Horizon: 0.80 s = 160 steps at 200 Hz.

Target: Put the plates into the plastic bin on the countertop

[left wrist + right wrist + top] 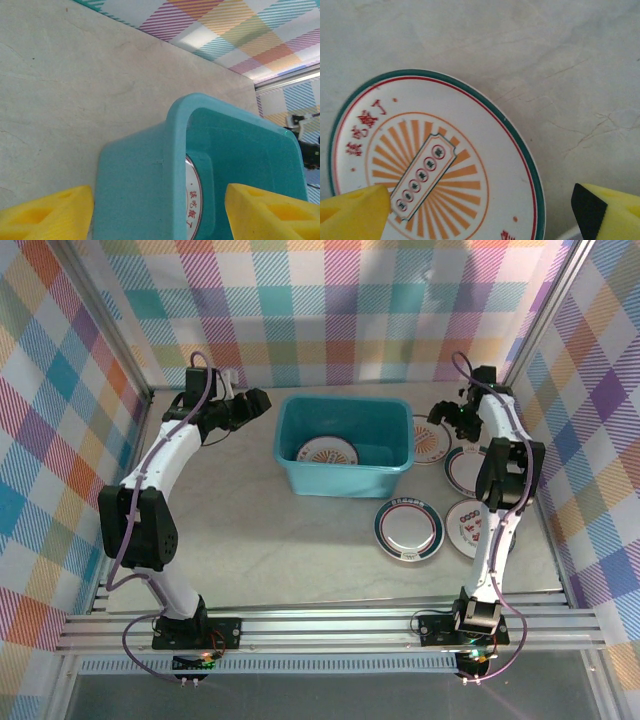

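Note:
The right gripper lowers over the green-edged rim of the sunburst plate next and closes, as that rim already runs between my open yellow fingers.
The teal plastic bin stands mid-countertop with one plate lying inside. Right of it lie an orange-sunburst plate, a teal-rimmed plate, a red-design plate and another plate partly under the right arm. My left gripper hangs open just off the bin's left end. In the left wrist view the bin's wall and the plate show between the yellow fingers. My right gripper is open above the sunburst plate.
Plaid walls close in the left, back and right sides. A metal rail runs along the near edge by the arm bases. Bare countertop lies in front of the bin and to its left.

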Each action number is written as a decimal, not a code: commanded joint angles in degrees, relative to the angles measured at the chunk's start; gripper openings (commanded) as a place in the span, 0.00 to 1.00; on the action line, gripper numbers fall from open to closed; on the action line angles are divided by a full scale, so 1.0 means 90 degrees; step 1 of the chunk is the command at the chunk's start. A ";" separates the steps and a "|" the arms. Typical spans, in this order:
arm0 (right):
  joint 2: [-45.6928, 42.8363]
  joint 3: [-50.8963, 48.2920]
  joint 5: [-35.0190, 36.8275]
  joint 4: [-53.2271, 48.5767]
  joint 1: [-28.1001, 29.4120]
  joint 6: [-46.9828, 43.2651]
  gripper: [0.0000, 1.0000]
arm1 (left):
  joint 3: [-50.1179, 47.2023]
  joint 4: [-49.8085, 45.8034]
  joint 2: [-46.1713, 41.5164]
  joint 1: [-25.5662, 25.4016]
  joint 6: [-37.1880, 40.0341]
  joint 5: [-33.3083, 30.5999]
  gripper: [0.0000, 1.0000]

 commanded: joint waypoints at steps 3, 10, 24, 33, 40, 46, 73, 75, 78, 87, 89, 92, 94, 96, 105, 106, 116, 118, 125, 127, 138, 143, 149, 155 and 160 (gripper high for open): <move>0.0307 0.0327 -0.0044 -0.0189 0.0006 0.0056 0.93 | 0.0308 0.0046 0.0104 0.0044 0.0070 0.0179 0.70; 0.0366 0.0335 -0.0107 -0.0190 0.0012 0.0032 0.93 | 0.0321 0.0054 0.0125 0.0039 0.0055 0.0190 0.70; 0.0433 0.0336 -0.0265 -0.0195 0.0012 0.0004 0.91 | 0.0318 0.0083 0.0159 0.0037 0.0041 0.0191 0.70; 0.0436 0.0298 -0.0340 -0.0182 0.0030 -0.0035 0.91 | 0.0323 0.0085 0.0196 0.0043 0.0025 0.0206 0.70; 0.0444 0.0285 -0.0409 -0.0194 0.0030 -0.0069 0.90 | 0.0322 0.0099 0.0223 0.0044 0.0008 0.0218 0.70; 0.0444 0.0293 -0.0445 -0.0213 0.0045 -0.0089 0.89 | 0.0320 0.0121 0.0242 0.0044 -0.0012 0.0229 0.70; 0.0425 0.0308 -0.0502 -0.0352 0.0082 -0.0196 0.88 | 0.0290 0.0190 0.0278 0.0032 -0.0084 0.0259 0.70; 0.0420 0.0306 -0.0505 -0.0362 0.0081 -0.0201 0.88 | 0.0286 0.0192 0.0278 0.0034 -0.0086 0.0259 0.70; 0.0415 0.0305 -0.0507 -0.0374 0.0079 -0.0197 0.88 | 0.0268 0.0201 0.0275 0.0033 -0.0086 0.0259 0.70; 0.0400 0.0289 -0.0546 -0.0385 0.0084 -0.0222 0.87 | 0.0238 0.0219 0.0268 0.0031 -0.0096 0.0262 0.70; 0.0396 0.0286 -0.0565 -0.0387 0.0086 -0.0239 0.86 | 0.0236 0.0226 0.0268 0.0033 -0.0096 0.0267 0.70; 0.0395 0.0294 -0.0600 -0.0394 0.0081 -0.0247 0.86 | 0.0228 0.0234 0.0268 0.0033 -0.0097 0.0269 0.70; 0.0395 0.0302 -0.0623 -0.0399 0.0078 -0.0255 0.85 | 0.0222 0.0237 0.0256 0.0034 -0.0092 0.0269 0.70; 0.0400 0.0304 -0.0643 -0.0403 0.0085 -0.0262 0.85 | 0.0218 0.0240 0.0258 0.0034 -0.0102 0.0269 0.70; 0.0405 0.0308 -0.0730 -0.0442 0.0093 -0.0274 0.82 | 0.0203 0.0240 0.0258 0.0032 -0.0103 0.0269 0.70; 0.0405 0.0301 -0.0746 -0.0443 0.0095 -0.0276 0.82 | 0.0195 0.0245 0.0258 0.0028 -0.0105 0.0269 0.70; 0.0405 0.0290 -0.0858 -0.0473 0.0100 -0.0288 0.79 | 0.0168 0.0256 0.0249 0.0031 -0.0115 0.0274 0.70; 0.0412 0.0287 -0.0870 -0.0480 0.0105 -0.0290 0.79 | 0.0155 0.0260 0.0249 0.0029 -0.0116 0.0275 0.70; 0.0406 0.0243 -0.0935 -0.0478 0.0100 -0.0291 0.77 | 0.0128 0.0289 0.0239 0.0034 -0.0130 0.0270 0.70; 0.0405 0.0231 -0.0955 -0.0474 0.0100 -0.0290 0.76 | 0.0121 0.0297 0.0239 0.0029 -0.0134 0.0269 0.70; 0.0405 0.0165 -0.1059 -0.0456 0.0099 -0.0288 0.72 | 0.0073 0.0323 0.0229 0.0025 -0.0152 0.0276 0.70; 0.0396 0.0123 -0.1103 -0.0439 0.0097 -0.0291 0.70 | 0.0054 0.0343 0.0219 0.0024 -0.0164 0.0279 0.70; 0.0378 0.0069 -0.1152 -0.0396 0.0097 -0.0285 0.69 | 0.0034 0.0347 0.0210 0.0019 -0.0173 0.0279 0.70; 0.0359 0.0026 -0.1178 -0.0357 0.0105 -0.0275 0.68 | 0.0017 0.0343 0.0202 0.0014 -0.0186 0.0279 0.70; 0.0342 -0.0010 -0.1190 -0.0330 0.0097 -0.0269 0.68 | 0.0011 0.0347 0.0194 0.0014 -0.0184 0.0279 0.70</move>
